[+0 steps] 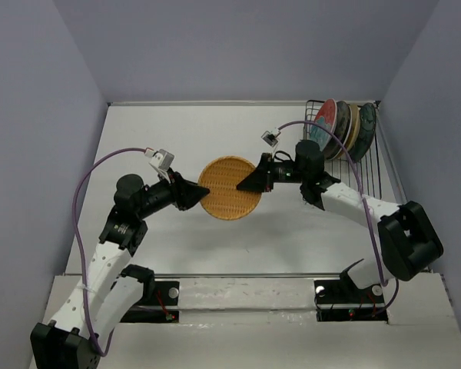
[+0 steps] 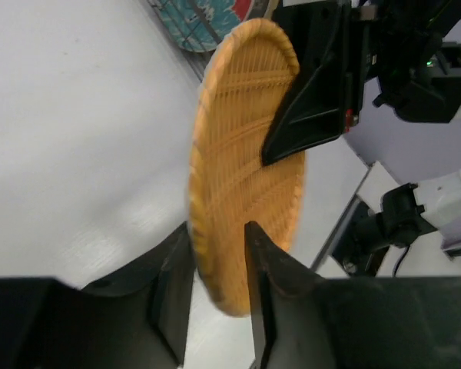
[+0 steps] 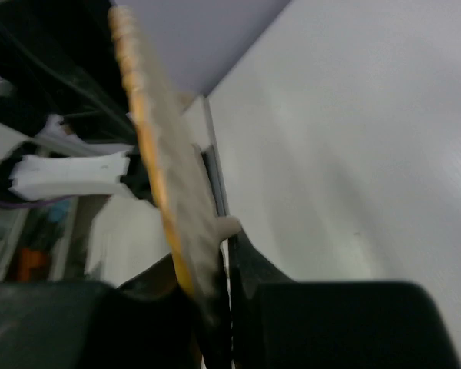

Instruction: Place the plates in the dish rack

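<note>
Next, my right gripper turns outward, right in the top view, to the open gap beside the green plate, lowers the orange plate and releases it.
The orange woven plate is held face up above the middle of the table, between both grippers. My left gripper grips its left rim; in the left wrist view its fingers straddle the plate's lower rim. My right gripper is shut on the right rim, and the right wrist view shows its jaws clamped tight on the plate's edge. The black wire dish rack stands at the back right. Several plates stand upright in it, the red-and-teal plate at the left end.
Grey walls close in the table on the left, back and right. The rack's empty wire part runs along the right wall toward the near side. A metal rail crosses the near edge between the arm bases.
</note>
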Motion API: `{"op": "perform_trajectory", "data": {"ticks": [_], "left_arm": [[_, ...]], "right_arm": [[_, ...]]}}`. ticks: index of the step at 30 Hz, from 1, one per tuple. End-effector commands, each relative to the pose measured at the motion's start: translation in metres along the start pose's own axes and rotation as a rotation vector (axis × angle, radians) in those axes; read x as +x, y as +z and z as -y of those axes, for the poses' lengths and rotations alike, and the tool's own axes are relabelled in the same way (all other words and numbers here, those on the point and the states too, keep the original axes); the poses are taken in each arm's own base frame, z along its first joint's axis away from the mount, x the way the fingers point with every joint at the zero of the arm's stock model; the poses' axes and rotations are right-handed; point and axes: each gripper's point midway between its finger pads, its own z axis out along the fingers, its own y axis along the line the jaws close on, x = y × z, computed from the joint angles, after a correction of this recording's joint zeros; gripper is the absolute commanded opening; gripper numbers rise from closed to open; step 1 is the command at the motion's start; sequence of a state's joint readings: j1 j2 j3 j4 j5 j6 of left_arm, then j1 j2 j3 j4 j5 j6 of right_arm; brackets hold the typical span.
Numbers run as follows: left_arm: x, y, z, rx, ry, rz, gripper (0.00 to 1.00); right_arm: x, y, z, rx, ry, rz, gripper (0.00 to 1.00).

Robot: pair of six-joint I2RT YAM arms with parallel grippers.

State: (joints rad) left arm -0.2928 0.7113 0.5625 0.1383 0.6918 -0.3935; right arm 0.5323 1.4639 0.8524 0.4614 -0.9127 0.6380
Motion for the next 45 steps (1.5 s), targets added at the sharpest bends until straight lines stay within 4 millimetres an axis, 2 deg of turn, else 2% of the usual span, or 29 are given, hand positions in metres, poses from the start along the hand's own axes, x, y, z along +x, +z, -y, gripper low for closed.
{"op": "perform_trajectory", "data": {"ticks": [1, 2, 3, 4, 6, 7, 8, 9, 10, 11, 12, 13, 14, 15, 16, 17, 18, 21, 22, 23, 24, 26, 28, 33, 36, 40, 41, 42, 45], "left_arm": [[-0.016, -0.003, 0.021, 0.087, 0.052, 0.055, 0.58], [-0.018, -0.005, 0.019, 0.067, 0.059, 0.069, 0.95], [-0.02, -0.006, 0.019, 0.059, 0.066, 0.077, 0.99], [-0.023, -0.006, 0.015, 0.03, 0.067, 0.093, 0.99], [-0.025, -0.009, 0.009, -0.018, 0.082, 0.1, 0.99], [-0.026, -0.01, 0.005, -0.044, 0.087, 0.104, 0.99], [-0.029, -0.012, -0.003, -0.094, 0.087, 0.116, 0.99], [-0.032, -0.014, -0.005, -0.115, 0.103, 0.128, 0.99], [-0.034, -0.015, -0.006, -0.128, 0.108, 0.133, 0.99], [-0.035, -0.016, -0.008, -0.141, 0.11, 0.141, 0.99], [-0.037, -0.019, -0.006, -0.14, 0.117, 0.152, 0.99], [-0.038, -0.02, -0.005, -0.138, 0.121, 0.157, 0.99], [-0.038, -0.02, -0.004, -0.136, 0.122, 0.16, 0.99], [-0.039, -0.021, -0.002, -0.132, 0.126, 0.162, 0.99], [-0.039, -0.022, 0.0, -0.126, 0.127, 0.164, 0.99], [-0.039, -0.022, 0.001, -0.12, 0.128, 0.164, 0.99], [-0.04, -0.023, 0.004, -0.114, 0.132, 0.168, 0.99], [-0.038, -0.023, 0.011, -0.091, 0.144, 0.164, 0.99], [-0.038, -0.023, 0.012, -0.088, 0.146, 0.163, 0.99], [-0.038, -0.023, 0.014, -0.087, 0.15, 0.168, 0.99], [-0.037, -0.023, 0.016, -0.081, 0.152, 0.164, 0.99], [-0.037, -0.024, 0.015, -0.086, 0.154, 0.165, 0.99], [-0.037, -0.024, 0.016, -0.085, 0.158, 0.166, 0.99], [-0.037, -0.024, 0.018, -0.081, 0.158, 0.167, 0.99], [-0.037, -0.024, 0.019, -0.078, 0.159, 0.164, 0.99], [-0.036, -0.024, 0.019, -0.078, 0.157, 0.163, 0.99], [-0.036, -0.024, 0.019, -0.08, 0.158, 0.163, 0.99], [-0.036, -0.024, 0.019, -0.077, 0.158, 0.162, 0.99], [-0.036, -0.024, 0.019, -0.079, 0.16, 0.163, 0.99]], "right_arm": [[-0.008, -0.003, -0.036, -0.148, -0.088, 0.01, 0.07], [-0.019, -0.005, -0.037, -0.099, -0.108, 0.051, 0.07], [-0.017, -0.007, -0.029, -0.03, -0.076, 0.038, 0.07], [-0.038, -0.008, -0.025, 0.05, -0.137, 0.102, 0.07], [-0.05, -0.022, -0.022, 0.192, -0.139, 0.135, 0.07], [-0.081, -0.033, -0.019, 0.302, -0.203, 0.219, 0.07], [-0.095, -0.047, -0.025, 0.358, -0.226, 0.263, 0.07], [-0.097, -0.059, -0.017, 0.443, -0.206, 0.264, 0.07], [-0.109, -0.071, -0.02, 0.492, -0.228, 0.302, 0.07], [-0.136, -0.094, -0.018, 0.6, -0.274, 0.387, 0.07], [-0.149, -0.11, -0.019, 0.673, -0.289, 0.435, 0.07], [-0.158, -0.141, -0.008, 0.846, -0.293, 0.482, 0.07], [-0.169, -0.162, -0.006, 0.947, -0.3, 0.525, 0.07], [-0.19, -0.184, -0.017, 1.029, -0.324, 0.592, 0.07], [-0.193, -0.205, -0.01, 1.149, -0.347, 0.589, 0.07], [-0.202, -0.241, -0.007, 1.338, -0.347, 0.665, 0.07], [-0.215, -0.266, -0.014, 1.437, -0.36, 0.72, 0.07], [-0.232, -0.324, -0.015, 1.676, -0.371, 0.788, 0.07], [-0.236, -0.333, -0.017, 1.704, -0.371, 0.799, 0.07], [-0.24, -0.341, -0.012, 1.753, -0.372, 0.793, 0.07], [-0.247, -0.348, -0.02, 1.768, -0.38, 0.815, 0.07], [-0.252, -0.356, -0.016, 1.834, -0.396, 0.785, 0.07], [-0.26, -0.363, -0.023, 1.89, -0.439, 0.753, 0.07], [-0.261, -0.385, -0.015, 2.056, -0.472, 0.667, 0.07], [-0.26, -0.393, 0.002, 2.072, -0.459, 0.649, 0.07], [-0.26, -0.397, 0.031, 2.046, -0.428, 0.626, 0.07], [-0.26, -0.395, 0.043, 2.027, -0.424, 0.604, 0.07], [-0.259, -0.401, 0.05, 2.028, -0.403, 0.614, 0.07], [-0.258, -0.396, 0.074, 1.956, -0.385, 0.588, 0.07]]}}
